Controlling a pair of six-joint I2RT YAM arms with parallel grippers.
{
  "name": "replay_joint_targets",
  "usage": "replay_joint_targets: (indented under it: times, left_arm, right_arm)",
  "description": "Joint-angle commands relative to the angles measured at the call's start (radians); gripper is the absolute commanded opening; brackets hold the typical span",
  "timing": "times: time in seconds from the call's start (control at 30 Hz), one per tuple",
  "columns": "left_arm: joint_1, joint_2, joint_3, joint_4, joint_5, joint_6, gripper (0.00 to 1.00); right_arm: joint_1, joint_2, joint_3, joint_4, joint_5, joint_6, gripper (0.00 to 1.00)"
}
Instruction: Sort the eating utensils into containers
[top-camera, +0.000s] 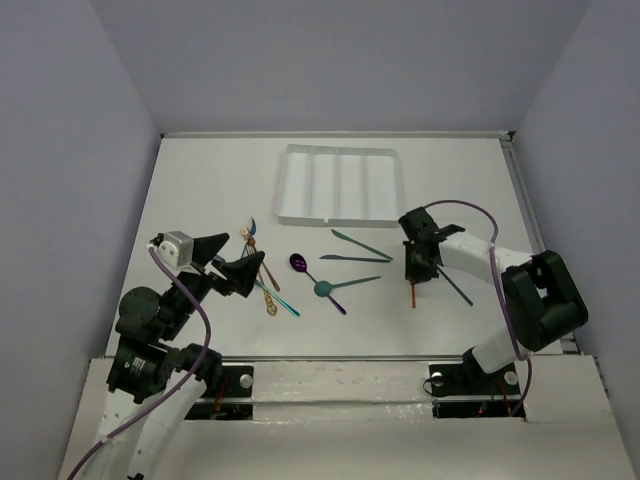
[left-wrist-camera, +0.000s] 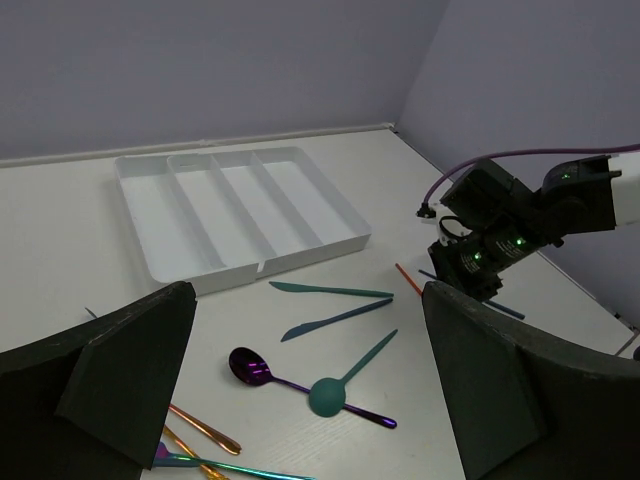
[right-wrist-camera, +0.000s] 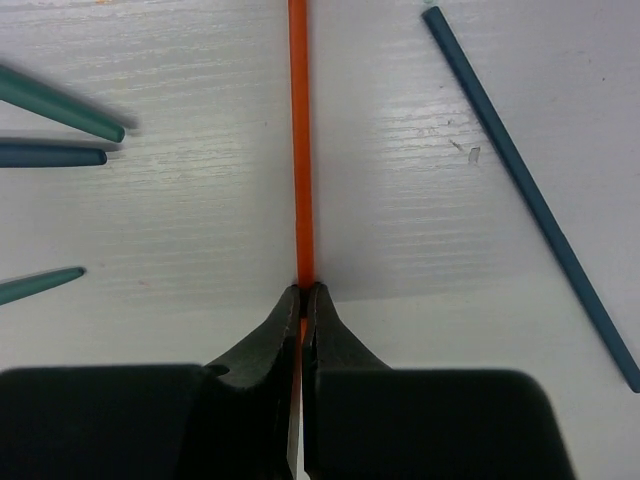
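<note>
My right gripper will next lift the orange stick outward, then lower it into the white tray (top-camera: 340, 185), in the tray's inner section nearer the forks.
My right gripper (top-camera: 415, 268) is shut on a thin orange stick (right-wrist-camera: 298, 150), pinched between the fingertips (right-wrist-camera: 302, 292) low over the table; whether it is lifted I cannot tell. A dark blue stick (right-wrist-camera: 530, 190) lies just to its right. My left gripper (top-camera: 240, 268) is open and empty above the left pile of copper and iridescent forks (top-camera: 268, 292). Between the arms lie two teal knives (top-camera: 362, 243), a teal spoon (top-camera: 340, 286) and a purple spoon (top-camera: 310, 270). The white four-compartment tray (top-camera: 340, 185) stands at the back with nothing in it.
In the left wrist view the tray (left-wrist-camera: 240, 210) is at the back, left of centre, the knives (left-wrist-camera: 330, 291) and the spoons (left-wrist-camera: 345, 380) lie beyond my fingers (left-wrist-camera: 130, 370), and the right gripper (left-wrist-camera: 480, 255) is at the right. Grey walls enclose the table.
</note>
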Motion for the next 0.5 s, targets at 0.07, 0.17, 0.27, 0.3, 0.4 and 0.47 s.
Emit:
replay_joint_targets:
  times: [0.07,0.17,0.27,0.3,0.4,0.47]
  left_arm:
    - [-0.006,-0.004,0.028,0.029,-0.008,0.009,0.99]
    - [-0.006,-0.004,0.028,0.029,-0.008,0.007,0.99]
    - [-0.006,-0.004,0.028,0.029,-0.011,0.006,0.99]
    - [-0.006,-0.001,0.028,0.029,-0.011,0.006,0.99]
    - [-0.006,0.007,0.028,0.027,-0.011,0.007,0.99]
    - [-0.006,0.011,0.028,0.026,-0.011,0.007,0.99]
  right_arm:
    - [0.018,-0.060,-0.014,0.049,0.000,0.009,0.00]
    - [0.018,-0.153,0.033,0.024,0.023,-0.003,0.00]
    - [0.018,-0.194,0.090,0.022,0.012,-0.019,0.00]
    - [0.018,-0.194,0.136,0.026,-0.007,-0.028,0.00]
    - [0.018,-0.163,0.203,0.058,-0.021,-0.057,0.00]
    - [0.018,-0.091,0.292,0.061,-0.012,-0.074,0.00]
